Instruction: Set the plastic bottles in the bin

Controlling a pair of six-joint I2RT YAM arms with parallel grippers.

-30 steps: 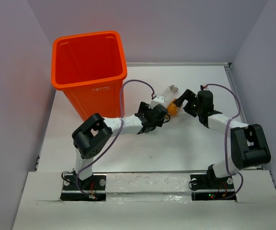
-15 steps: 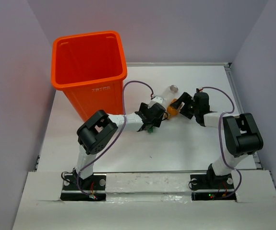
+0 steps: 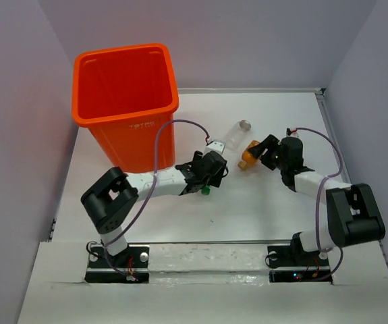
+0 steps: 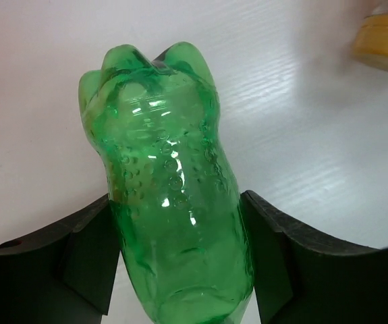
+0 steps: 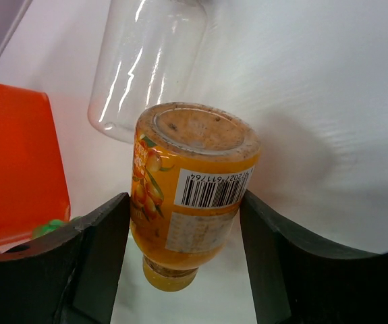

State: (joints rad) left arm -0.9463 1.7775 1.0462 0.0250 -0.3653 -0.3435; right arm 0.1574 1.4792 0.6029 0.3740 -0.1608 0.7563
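I will next swing my left gripper up over the bin's opening (image 3: 124,82), outward and to its left in the top view. It will clear the bin's tall rim to release.
A green plastic bottle (image 4: 170,202) lies between the fingers of my left gripper (image 4: 177,263), and both pads press its sides. From above, only its green end (image 3: 206,190) shows under the left gripper (image 3: 207,177). My right gripper (image 5: 183,250) is shut on an orange bottle (image 5: 194,196) with a barcode label, base pointing away. In the top view that orange bottle (image 3: 249,155) sits just left of the right gripper (image 3: 260,154). A clear unlabelled bottle (image 3: 236,133) lies on the table beyond it. The tall orange bin (image 3: 126,94) stands at the far left.
The white table (image 3: 268,202) is walled by grey panels on three sides. The bin's wall (image 5: 18,169) shows at the left of the right wrist view, and the clear bottle (image 5: 146,67) lies right behind the orange one.
Both grippers have closed from open onto their bottles. The left arm has drawn back left and nearer with the green bottle. The right gripper shifted slightly right with the orange one.
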